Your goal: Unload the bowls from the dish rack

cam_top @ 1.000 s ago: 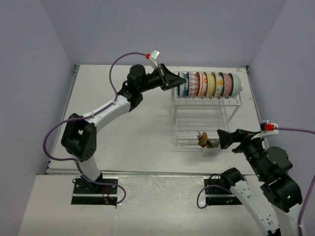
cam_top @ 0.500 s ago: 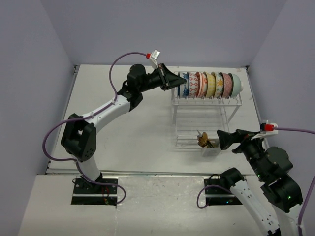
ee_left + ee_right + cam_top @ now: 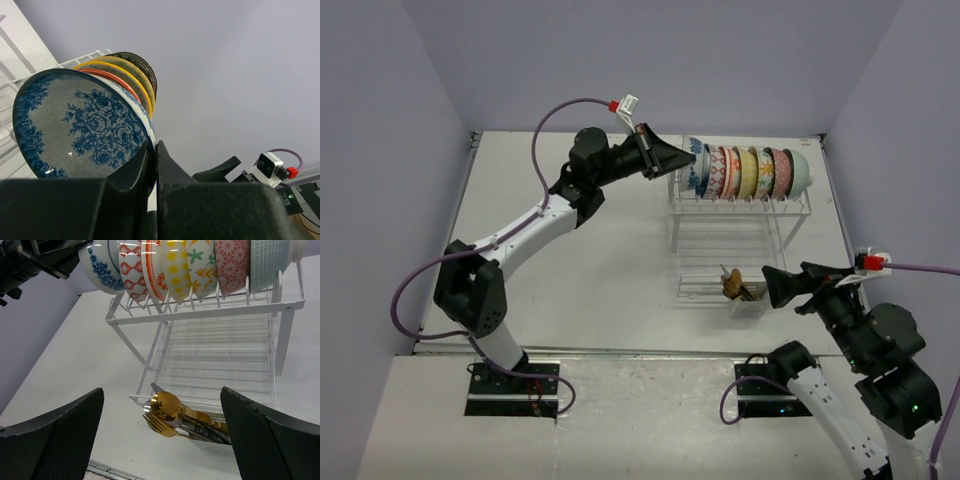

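Note:
The left gripper swings to the left in the top view next, lowers the blue floral bowl (image 3: 698,172) there and releases, since the tabletop away from the rack is bare.
Several patterned bowls stand on edge in a row on the top tier of the white wire dish rack (image 3: 740,207), also in the right wrist view (image 3: 220,310). My left gripper (image 3: 680,162) is shut on the rim of the blue floral bowl (image 3: 698,172) at the row's left end; its fingers (image 3: 150,160) pinch the rim of that bowl (image 3: 80,122). The blue bowl (image 3: 102,270) leans left of the red-orange bowl (image 3: 132,262). The yellow (image 3: 175,265), pink (image 3: 232,260) and pale teal (image 3: 267,260) bowls follow. My right gripper (image 3: 770,285) is open and empty, low in front of the rack.
A small white caddy (image 3: 748,303) holding gold cutlery (image 3: 172,412) stands at the rack's front, just below my right gripper. The rack's lower tier (image 3: 225,360) holds nothing. The table's near edge (image 3: 620,352) runs in front of the arm bases.
My left gripper has risen and drawn slightly left with the blue bowl, tilting it away from the row. The right gripper has barely shifted.

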